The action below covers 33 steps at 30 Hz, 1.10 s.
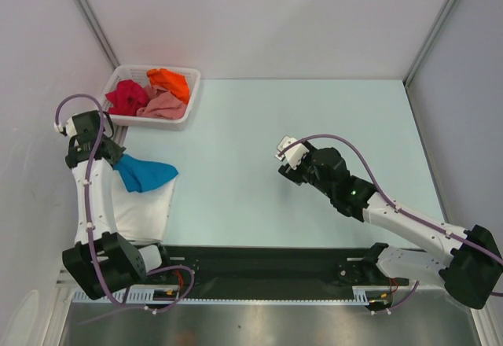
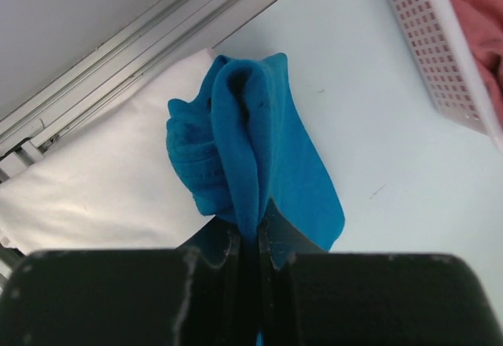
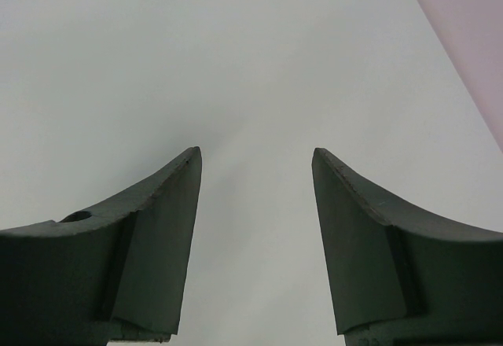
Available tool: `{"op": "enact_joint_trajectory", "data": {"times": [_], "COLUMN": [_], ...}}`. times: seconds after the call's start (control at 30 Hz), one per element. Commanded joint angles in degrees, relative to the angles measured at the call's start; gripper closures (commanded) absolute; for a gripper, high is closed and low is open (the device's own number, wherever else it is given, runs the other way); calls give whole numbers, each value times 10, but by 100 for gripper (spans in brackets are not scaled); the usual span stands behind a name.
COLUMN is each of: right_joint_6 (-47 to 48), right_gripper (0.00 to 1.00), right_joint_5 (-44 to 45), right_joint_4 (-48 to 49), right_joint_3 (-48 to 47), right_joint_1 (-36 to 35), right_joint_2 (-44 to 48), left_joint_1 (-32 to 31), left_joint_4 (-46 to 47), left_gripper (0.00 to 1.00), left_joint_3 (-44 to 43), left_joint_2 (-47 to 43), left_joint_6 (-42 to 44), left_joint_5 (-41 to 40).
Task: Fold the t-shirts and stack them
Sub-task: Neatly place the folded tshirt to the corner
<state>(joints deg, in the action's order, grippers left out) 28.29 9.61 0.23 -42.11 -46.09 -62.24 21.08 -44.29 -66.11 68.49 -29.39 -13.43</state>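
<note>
I should move my left gripper back along the rail over the folded white t-shirt [image 1: 143, 211] [image 2: 99, 180], because the blue t-shirt leaves the near part of the white one uncovered.
My left gripper [image 1: 116, 162] is shut on a bunched bright blue t-shirt [image 1: 145, 173], which hangs over the folded white t-shirt [image 1: 141, 208] at the table's left front. The left wrist view shows the blue t-shirt [image 2: 251, 149] pinched between my jaws, with the white t-shirt [image 2: 102, 181] beneath it. The crimson t-shirt [image 1: 127, 97], orange t-shirt [image 1: 170, 82] and dusty pink t-shirt [image 1: 163, 108] lie crumpled in the basket. My right gripper [image 1: 284, 154] is open and empty above bare table; its fingers [image 3: 161, 228] frame nothing.
The white slotted basket [image 1: 189, 101] stands at the back left; its wall also shows in the left wrist view [image 2: 428, 47]. Metal frame rails run along the left and right sides. A black strip lies at the table's near edge [image 1: 259, 261].
</note>
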Motion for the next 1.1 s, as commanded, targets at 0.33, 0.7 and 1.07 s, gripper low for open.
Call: {"op": "enact_joint_trajectory", "data": {"times": [0.33,0.7,1.07], "right_joint_6": [3,-1,-10], "right_gripper": [37,37,37], "right_joint_5": [-10,-22,-19], "right_joint_4": [0,4,-1], "right_joint_3": [-7,-7,-3], "right_joint_1": [-7,-8,-16], "right_joint_2": [10,6,18], "left_joint_1": [36,95,96], "left_joint_4": [-2,-29,-54], "left_gripper": [91,78,12], "left_joint_3": [37,125,133], "left_joint_2": [-28,-112,-234], "left_joint_6": [-8,-76,-128], "left_joint_5": [-41,-43,-115]}}
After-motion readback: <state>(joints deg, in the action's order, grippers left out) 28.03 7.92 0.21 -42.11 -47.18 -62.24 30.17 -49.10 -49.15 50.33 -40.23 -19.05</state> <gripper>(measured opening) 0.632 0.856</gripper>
